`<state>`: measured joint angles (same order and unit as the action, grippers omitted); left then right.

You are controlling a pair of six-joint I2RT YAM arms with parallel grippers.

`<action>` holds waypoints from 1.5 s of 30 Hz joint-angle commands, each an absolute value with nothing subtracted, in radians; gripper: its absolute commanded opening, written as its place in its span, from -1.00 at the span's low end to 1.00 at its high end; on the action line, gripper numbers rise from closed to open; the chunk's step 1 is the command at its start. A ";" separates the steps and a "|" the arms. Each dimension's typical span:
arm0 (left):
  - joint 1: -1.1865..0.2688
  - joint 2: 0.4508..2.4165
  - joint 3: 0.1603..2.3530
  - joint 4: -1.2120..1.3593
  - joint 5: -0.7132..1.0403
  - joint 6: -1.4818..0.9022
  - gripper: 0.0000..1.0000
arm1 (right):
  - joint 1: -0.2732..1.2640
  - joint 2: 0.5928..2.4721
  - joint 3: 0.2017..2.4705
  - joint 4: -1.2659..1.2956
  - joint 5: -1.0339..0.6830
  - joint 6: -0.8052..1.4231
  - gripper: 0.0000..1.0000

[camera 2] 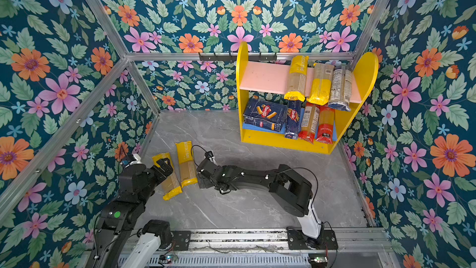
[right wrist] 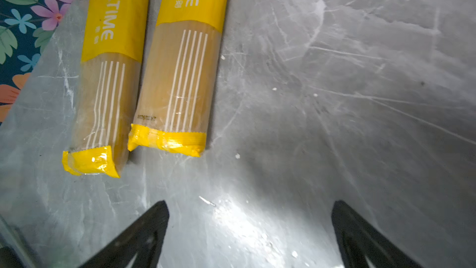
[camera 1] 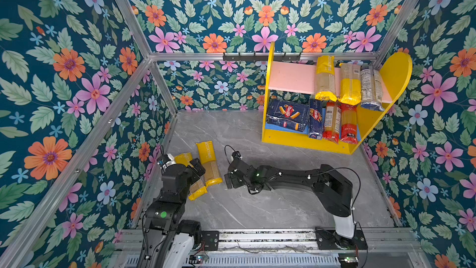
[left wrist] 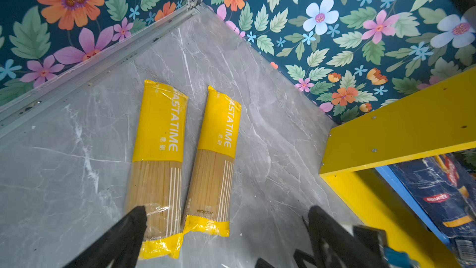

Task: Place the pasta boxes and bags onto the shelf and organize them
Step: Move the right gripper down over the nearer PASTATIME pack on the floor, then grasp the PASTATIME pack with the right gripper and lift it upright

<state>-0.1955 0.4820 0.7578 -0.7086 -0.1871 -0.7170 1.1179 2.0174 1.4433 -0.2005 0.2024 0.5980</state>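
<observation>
The right gripper moves over and down onto the neighbour bag's clear pasta section (camera 1: 211,171) (right wrist: 177,84) next, since that bag lies nearer this open gripper than the wall-side one.
Two yellow-ended bags lie side by side on the table at the left, one (camera 1: 198,192) (left wrist: 159,137) nearer the wall, its neighbour (camera 1: 209,163) (right wrist: 180,73) beside it. My left gripper (camera 1: 197,167) (left wrist: 226,211) hovers open over the wall-side bag. My right gripper (camera 1: 230,181) (right wrist: 251,203) stands open and empty just right of the bags' near ends. The shelf (camera 1: 394,73) at the back right carries three bags (camera 1: 349,83) on its pink board. On its blue board are the wide pasta box (camera 1: 287,118), the narrow one (camera 1: 315,122) and two red-ended bags (camera 1: 349,125).
Floral walls with aluminium frame bars close in the grey marble table (camera 1: 257,202) on three sides. A black hook rail (camera 1: 260,56) runs along the back wall behind the shelf. The arms' mounting rail (camera 1: 257,238) crosses the front edge.
</observation>
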 commanded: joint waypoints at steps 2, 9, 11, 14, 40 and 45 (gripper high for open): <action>-0.195 0.454 0.817 -0.820 -0.218 -0.720 1.00 | 1.128 2.094 1.551 -0.208 0.144 0.567 0.99; -0.195 0.430 0.868 -0.868 -0.205 -0.718 1.00 | 1.156 2.233 1.752 -0.315 0.181 0.549 0.99; -0.195 0.428 0.868 -0.868 -0.199 -0.718 0.99 | 1.157 2.260 1.788 -0.333 0.190 0.549 0.99; -0.195 0.423 0.867 -0.865 -0.195 -0.718 1.00 | 1.158 2.311 1.861 -0.382 0.220 0.543 0.99; -0.196 0.387 0.889 -0.871 -0.206 -0.696 1.00 | 1.129 2.536 2.112 -0.625 0.268 0.549 -0.20; -0.196 0.385 0.865 -0.859 -0.195 -0.697 1.00 | 1.114 2.372 1.828 -0.518 0.260 0.600 -0.56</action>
<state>-0.1963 0.3870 0.8726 -0.8860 -0.2066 -0.7036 1.1217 2.4023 1.9228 -0.3969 0.2588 0.5549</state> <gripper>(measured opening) 0.998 0.266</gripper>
